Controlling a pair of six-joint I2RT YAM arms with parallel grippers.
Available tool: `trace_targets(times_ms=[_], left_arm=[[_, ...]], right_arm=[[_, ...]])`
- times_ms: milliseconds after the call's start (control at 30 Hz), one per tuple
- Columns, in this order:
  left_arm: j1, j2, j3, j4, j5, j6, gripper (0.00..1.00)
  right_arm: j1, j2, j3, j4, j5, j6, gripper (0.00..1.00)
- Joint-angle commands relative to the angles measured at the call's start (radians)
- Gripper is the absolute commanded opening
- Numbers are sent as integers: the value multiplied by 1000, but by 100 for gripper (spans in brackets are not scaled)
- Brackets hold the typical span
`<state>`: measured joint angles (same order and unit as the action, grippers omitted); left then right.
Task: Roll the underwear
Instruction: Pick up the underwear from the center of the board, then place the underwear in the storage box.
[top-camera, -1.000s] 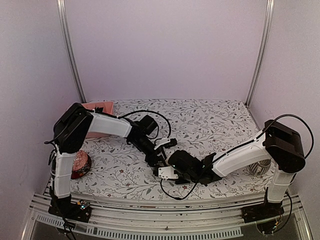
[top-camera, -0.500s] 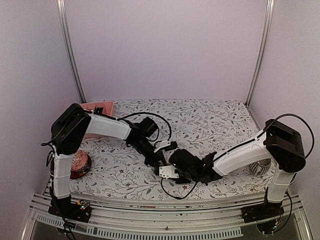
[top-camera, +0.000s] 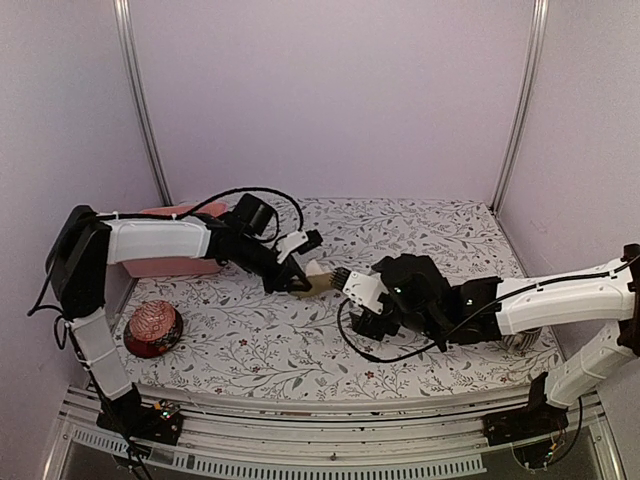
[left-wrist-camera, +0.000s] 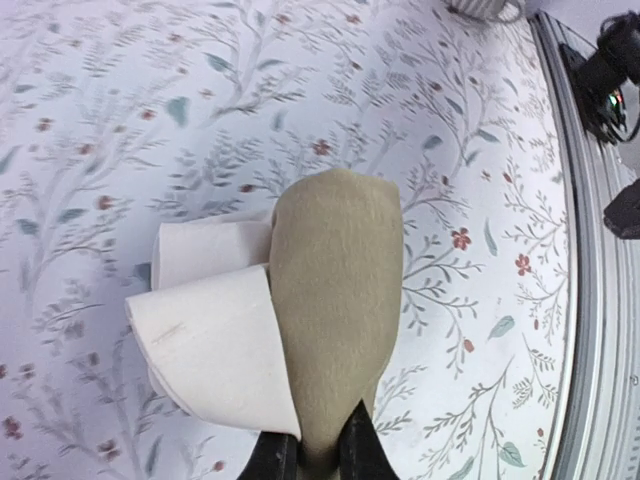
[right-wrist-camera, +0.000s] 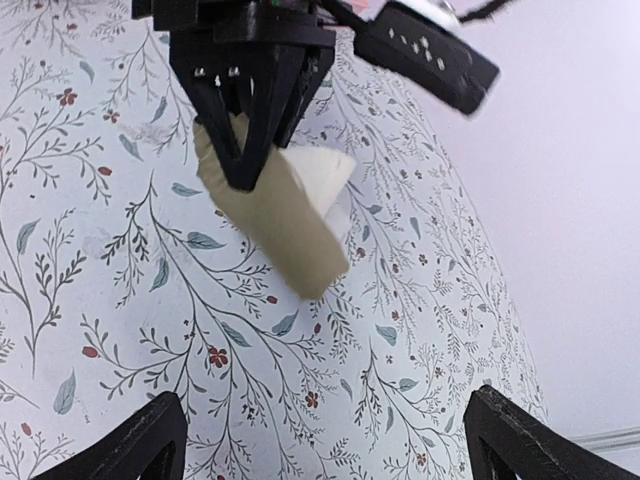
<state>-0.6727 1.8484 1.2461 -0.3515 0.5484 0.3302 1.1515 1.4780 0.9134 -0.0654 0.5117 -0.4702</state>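
Note:
My left gripper lifts across and down into the pink box (top-camera: 172, 267), to its left in the top view, and releases there next, with the underwear rolled.
The tan-beige underwear (left-wrist-camera: 335, 300) is a rolled bundle with a pale band (left-wrist-camera: 210, 340) wrapped at one side. My left gripper (left-wrist-camera: 310, 455) is shut on the roll's near end and holds it just over the floral table. From above, the left gripper (top-camera: 300, 280) and the roll (top-camera: 322, 283) sit mid-table. My right gripper (top-camera: 355, 305) stands just right of the roll, apart from it. Its jaws (right-wrist-camera: 330, 440) are spread wide with nothing between them, and the roll (right-wrist-camera: 280, 220) hangs ahead of them under the left gripper (right-wrist-camera: 250, 70).
A red patterned bowl (top-camera: 152, 328) sits at the near left. A pink box (top-camera: 170, 266) lies behind the left arm. A metal cup (top-camera: 515, 340) stands partly hidden behind the right arm. The table's railed front edge (left-wrist-camera: 600, 300) runs along the near side.
The left gripper has shut on the tan roll and carried it back and left, away from the front edge. The right gripper has opened wide and now stands to the right of the roll.

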Motion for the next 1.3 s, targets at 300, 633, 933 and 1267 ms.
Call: trace_targets(times_ms=[300,633,933,1267], left_arm=[[431,-226,-7,14,-278,-133,0],[621,-279,-133,92,-469,-288,0],[703,-175,-54,13,-454,-320,0],[704,-91,-17,-69,-372,-324,0]], right_arm=[[-4,-27,-117,66,213,198,99],[-5,6,-123,88,246,220,99],[-5,15,-131,102,266,214,99],[-5,47,-135,117,287,198,99]])
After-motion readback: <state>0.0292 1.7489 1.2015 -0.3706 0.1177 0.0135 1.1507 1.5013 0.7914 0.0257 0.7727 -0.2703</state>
